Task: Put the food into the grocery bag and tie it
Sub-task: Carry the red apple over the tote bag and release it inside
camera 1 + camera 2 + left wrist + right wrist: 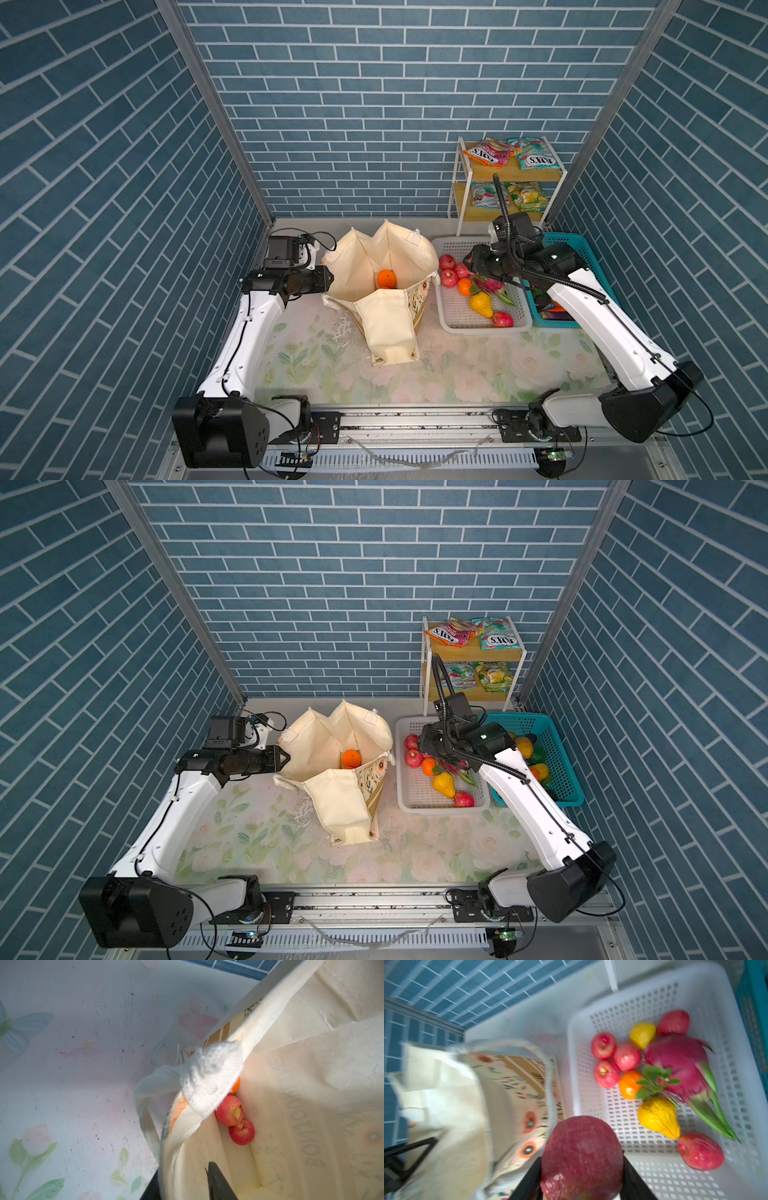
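The bag stands across the white basket's edge from my right gripper, so next my right gripper will swing down into the bag's opening and let go of the red apple.
The cream grocery bag stands open mid-table with an orange inside. In the left wrist view, two red apples lie beside the orange in the bag. My left gripper is shut on the bag's left rim, with one finger inside and one outside. My right gripper is shut on a dark red fruit, just above the white basket's edge nearest the bag. More food lies in the basket: a dragon fruit, apples, an orange and a yellow fruit.
The white basket sits right of the bag, with a teal basket of more produce behind my right arm. A small wooden shelf at the back right holds FOX'S packets. The bag's white handle droops over its rim.
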`<move>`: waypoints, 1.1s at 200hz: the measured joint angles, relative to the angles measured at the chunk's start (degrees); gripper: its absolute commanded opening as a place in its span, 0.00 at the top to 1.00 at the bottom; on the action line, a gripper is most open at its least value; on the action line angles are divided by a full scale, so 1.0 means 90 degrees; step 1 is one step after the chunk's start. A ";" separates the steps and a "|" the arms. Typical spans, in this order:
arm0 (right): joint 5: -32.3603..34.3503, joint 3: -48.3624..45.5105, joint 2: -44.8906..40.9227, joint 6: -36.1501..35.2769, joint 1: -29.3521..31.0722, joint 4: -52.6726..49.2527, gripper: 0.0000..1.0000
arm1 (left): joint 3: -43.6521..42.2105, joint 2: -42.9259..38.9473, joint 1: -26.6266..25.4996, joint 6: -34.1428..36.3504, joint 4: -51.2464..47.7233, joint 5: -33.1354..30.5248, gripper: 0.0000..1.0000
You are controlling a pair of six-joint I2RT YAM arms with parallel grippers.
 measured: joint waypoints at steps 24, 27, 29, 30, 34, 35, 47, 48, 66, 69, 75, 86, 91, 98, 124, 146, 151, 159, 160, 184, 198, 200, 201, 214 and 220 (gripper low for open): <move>0.0046 0.0935 0.0274 -0.0255 0.0772 0.0464 0.57 | 0.0000 0.0000 0.0000 0.0000 0.0000 0.0002 0.64; 0.0056 0.1059 0.0335 -0.0287 0.0855 0.0503 0.57 | 0.0000 0.0000 0.0000 0.0000 0.0000 0.0002 0.64; 0.0053 0.1120 0.0376 -0.0306 0.0894 0.0534 0.57 | 0.0000 0.0000 0.0000 0.0000 0.0000 0.0002 0.64; 0.0051 0.1175 0.0406 -0.0321 0.0920 0.0551 0.57 | 0.0000 0.0000 0.0000 0.0002 0.0000 0.0002 0.64; 0.0051 0.1384 0.0534 -0.0374 0.1052 0.0583 0.57 | 0.0000 0.0000 0.0000 0.0002 0.0000 0.0000 0.64; 0.0051 0.1384 0.0534 -0.0374 0.1052 0.0583 0.57 | 0.0000 0.0000 0.0000 0.0000 0.0000 0.0002 0.64; 0.0046 0.2072 0.1054 -0.0537 0.1406 0.0646 0.57 | 0.0000 0.0000 0.0000 0.0000 0.0000 0.0000 0.64; 0.0046 0.2108 0.1088 -0.0544 0.1423 0.0646 0.57 | 0.0000 0.0000 0.0000 0.0000 0.0000 0.0000 0.64; 0.0051 0.3026 0.1936 -0.0763 0.1812 0.0561 0.57 | 0.0000 0.0000 0.0000 0.0000 0.0000 0.0000 0.64; 0.0063 0.3196 0.2096 -0.0804 0.1870 0.0508 0.57 | 0.0000 0.0000 0.0000 0.0000 0.0000 0.0000 0.64; 0.0063 0.3507 0.2431 -0.0869 0.1979 0.0408 0.57 | 0.0000 0.0000 0.0000 0.0002 0.0000 0.0000 0.64; 0.0068 0.3995 0.2968 -0.0984 0.2127 0.0199 0.56 | 0.0000 0.0000 0.0000 0.0002 0.0000 0.0000 0.64; 0.0058 0.4214 0.3245 -0.1032 0.2193 0.0068 0.56 | 0.0000 0.0000 0.0000 0.0000 0.0000 0.0002 0.64; 0.0056 0.4456 0.3558 -0.1071 0.2254 -0.0102 0.56 | 0.0000 0.0000 0.0000 0.0000 0.0000 0.0002 0.64; 0.0058 0.5144 0.4612 -0.1256 0.2450 -0.0818 0.56 | 0.0000 0.0000 0.0000 0.0002 0.0000 0.0000 0.64; 0.0058 0.5272 0.5156 -0.1362 0.2540 -0.1265 0.55 | 0.0000 0.0000 0.0000 0.0002 0.0000 0.0000 0.64; 0.0061 0.5275 0.5234 -0.1372 0.2550 -0.1348 0.55 | 0.0000 0.0000 0.0000 0.0000 0.0000 0.0000 0.64; 0.0063 0.5277 0.5326 -0.1377 0.2552 -0.1460 0.55 | 0.0000 0.0000 0.0000 0.0002 0.0000 0.0000 0.64; 0.0063 0.5277 0.5336 -0.1377 0.2552 -0.1467 0.55 | 0.0000 0.0000 0.0000 0.0002 0.0000 0.0000 0.64; 0.0090 0.5280 0.5530 -0.1392 0.2552 -0.1688 0.53 | 0.0000 0.0000 0.0000 0.0002 0.0000 0.0000 0.64; 0.0124 0.5292 0.5642 -0.1443 0.2550 -0.1795 0.52 | 0.0000 0.0000 0.0000 0.0002 0.0000 0.0000 0.64; 0.0126 0.5294 0.5651 -0.1450 0.2550 -0.1800 0.52 | 0.0000 0.0000 0.0000 0.0002 0.0000 0.0000 0.64; 0.0134 0.5294 0.5663 -0.1467 0.2550 -0.1807 0.52 | 0.0000 0.0000 0.0000 0.0000 0.0000 -0.0002 0.64; 0.0165 0.5294 0.5765 -0.1503 0.2548 -0.1846 0.51 | 0.0000 0.0000 0.0000 0.0002 0.0000 0.0000 0.64; 0.0182 0.5294 0.5804 -0.1528 0.2548 -0.1865 0.50 | 0.0000 0.0000 0.0000 0.0002 0.0000 -0.0002 0.64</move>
